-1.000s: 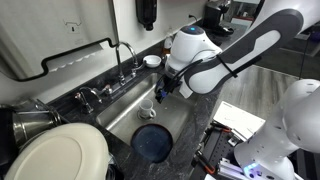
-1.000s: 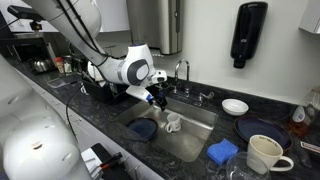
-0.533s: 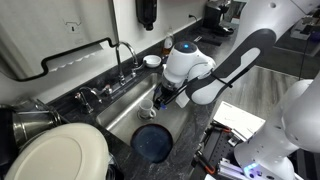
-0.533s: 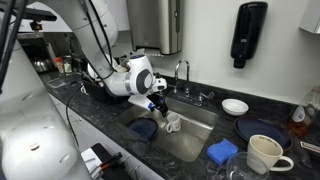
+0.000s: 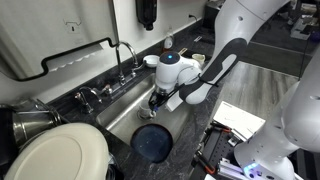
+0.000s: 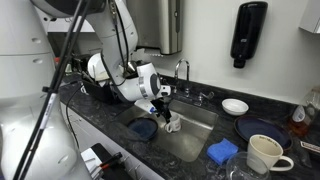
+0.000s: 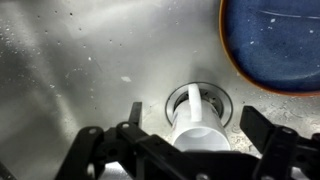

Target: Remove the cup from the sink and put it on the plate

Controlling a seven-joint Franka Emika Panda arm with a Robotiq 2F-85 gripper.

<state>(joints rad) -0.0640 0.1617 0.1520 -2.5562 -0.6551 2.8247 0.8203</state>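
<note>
Next, the gripper lowers and moves outward until its open fingers straddle the cup's handle, since the handle lines up with the gap between them.
The small white cup stands upright over the drain of the steel sink, its handle pointing away from the wrist camera. It shows below the gripper in both exterior views. My gripper is open, still above the cup, with the cup below the gap between its fingers. It also shows in both exterior views. The round dark plate lies flat on the sink floor close to the cup.
A chrome faucet stands behind the sink. A large cream plate and a metal pot sit on the counter. A white bowl, a bigger dark blue dish, a cream mug and a blue sponge lie beside the basin.
The arm has swung over and come down into the sink. The open gripper is now above the cup. The cup and plate have not moved.
</note>
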